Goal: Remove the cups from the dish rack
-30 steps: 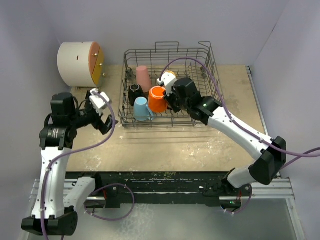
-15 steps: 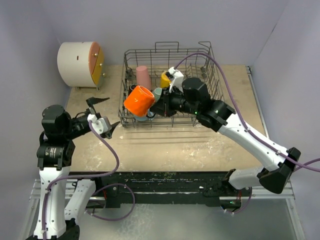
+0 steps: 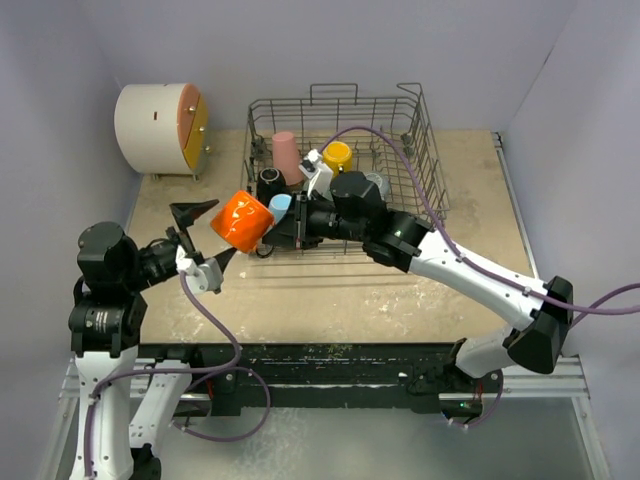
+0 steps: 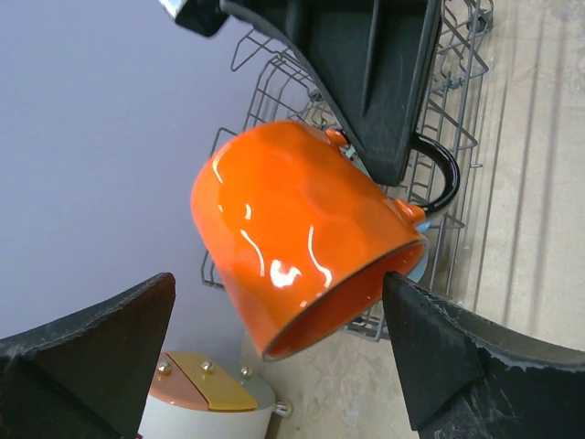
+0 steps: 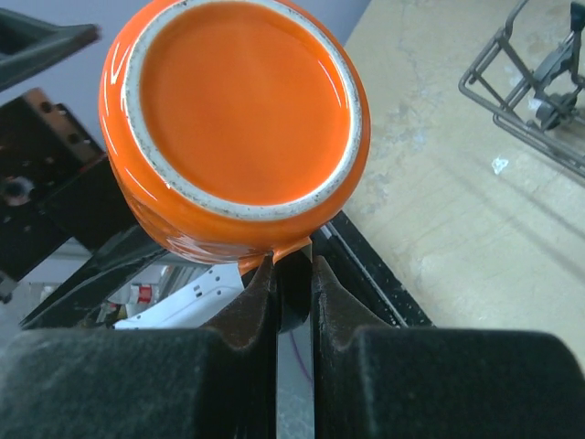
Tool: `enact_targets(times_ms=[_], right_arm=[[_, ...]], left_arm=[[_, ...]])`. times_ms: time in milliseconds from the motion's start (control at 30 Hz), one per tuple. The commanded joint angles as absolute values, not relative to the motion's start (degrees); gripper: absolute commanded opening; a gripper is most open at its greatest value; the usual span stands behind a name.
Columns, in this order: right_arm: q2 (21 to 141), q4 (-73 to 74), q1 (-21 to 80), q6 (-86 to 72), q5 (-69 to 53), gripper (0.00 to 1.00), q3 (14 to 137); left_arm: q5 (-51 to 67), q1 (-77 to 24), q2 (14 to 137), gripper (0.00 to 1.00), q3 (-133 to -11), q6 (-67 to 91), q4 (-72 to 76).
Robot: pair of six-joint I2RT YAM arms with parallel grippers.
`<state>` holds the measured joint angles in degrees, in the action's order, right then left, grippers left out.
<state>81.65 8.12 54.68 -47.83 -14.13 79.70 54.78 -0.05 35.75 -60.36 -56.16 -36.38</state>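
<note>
My right gripper holds the handle, and the mug's rim (image 3: pixel 215 225) (image 4: pixel 271 349) opposite the handle is ahead of my left fingertips. I need to ease my left gripper over it next and close.
My right gripper (image 3: pixel 270 230) is shut on the handle of the orange mug (image 3: pixel 240 222) and holds it in the air, tilted, left of the dish rack (image 3: pixel 400 215). The right wrist view shows the mug's base (image 5: pixel 242 119) above my shut gripper (image 5: pixel 294 274). My left gripper (image 3: pixel 212 233) is open, with the mug just in front of its fingertips and not touching. In the left wrist view the mug (image 4: pixel 302 247) hangs above the open gripper (image 4: pixel 279 361). The pink tumbler (image 3: pixel 287 155) and the yellow (image 3: pixel 337 156), black (image 3: pixel 271 183) and light blue (image 3: pixel 280 205) mugs sit in the rack.
The white cylindrical cabinet (image 3: pixel 155 128) with an orange-yellow front stands at the back left, and also shows in the left wrist view (image 4: pixel 206 402). A grey mug (image 3: pixel 377 183) lies in the rack behind my right arm. The rack's corner (image 5: pixel 526 87) shows in the right wrist view.
My right gripper has lifted the orange mug out of the rack and carried it left, over the rack's front edge. My left gripper has swung round and now faces the mug, open.
</note>
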Motion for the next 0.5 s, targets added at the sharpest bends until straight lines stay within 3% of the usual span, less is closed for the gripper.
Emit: enact_targets(times_ms=[0, 467], right_arm=[[80.3, -1.3, 56.0, -51.9, -13.4, 0.00, 79.9], [78.2, -14.5, 57.0, -64.5, -20.8, 0.00, 71.6]], left_arm=[[57.0, 0.0, 34.1, 0.95, -63.4, -61.4, -39.9], [53.8, 0.0, 36.2, 0.66, -62.4, -62.8, -38.5]])
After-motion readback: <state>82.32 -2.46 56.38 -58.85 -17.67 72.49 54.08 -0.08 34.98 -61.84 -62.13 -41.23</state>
